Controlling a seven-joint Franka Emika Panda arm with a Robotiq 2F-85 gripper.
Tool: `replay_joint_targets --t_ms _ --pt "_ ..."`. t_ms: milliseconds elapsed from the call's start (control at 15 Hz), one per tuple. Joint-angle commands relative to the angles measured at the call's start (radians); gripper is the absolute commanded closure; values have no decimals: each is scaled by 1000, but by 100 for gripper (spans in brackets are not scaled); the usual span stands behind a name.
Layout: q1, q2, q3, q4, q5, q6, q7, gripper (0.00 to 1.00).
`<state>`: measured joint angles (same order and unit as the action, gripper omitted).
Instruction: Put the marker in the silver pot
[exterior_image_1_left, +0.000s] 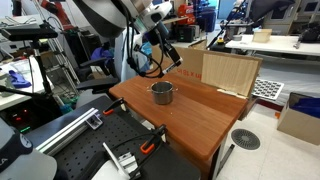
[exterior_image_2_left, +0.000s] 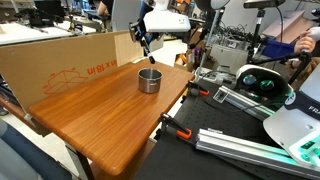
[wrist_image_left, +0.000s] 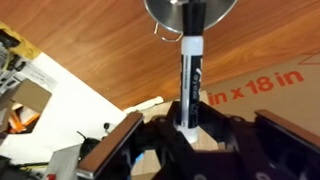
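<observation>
The silver pot is below my gripper and at the top edge of the wrist view. I need to lower my gripper that way over the pot's opening (wrist_image_left: 214, 10) and let go of the marker.
The silver pot (exterior_image_1_left: 162, 93) stands on the wooden table (exterior_image_1_left: 205, 120), near its far side in an exterior view (exterior_image_2_left: 149, 80). My gripper (exterior_image_1_left: 155, 52) hangs in the air just above and behind the pot, as an exterior view (exterior_image_2_left: 146, 48) also shows. In the wrist view the gripper (wrist_image_left: 188, 125) is shut on the dark marker (wrist_image_left: 190, 75). The marker sticks out from the jaws, and its far end points at the pot (wrist_image_left: 190, 10) at the top edge. The marker can be seen in the exterior views.
A large cardboard box (exterior_image_2_left: 60, 65) (exterior_image_1_left: 230, 70) stands along one table edge, and it also shows behind the pot. Clamps and metal rails (exterior_image_2_left: 240, 140) lie beside the table. Desks and lab equipment surround it.
</observation>
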<state>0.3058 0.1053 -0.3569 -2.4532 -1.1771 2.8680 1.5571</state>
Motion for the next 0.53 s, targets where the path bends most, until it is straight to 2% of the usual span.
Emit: replay_joint_targets --t_ms 0,467 --pt "6 -24 -12 -34 -124 19 106 94" --pt "3 -5 -10 -72 -200 15 181 94"
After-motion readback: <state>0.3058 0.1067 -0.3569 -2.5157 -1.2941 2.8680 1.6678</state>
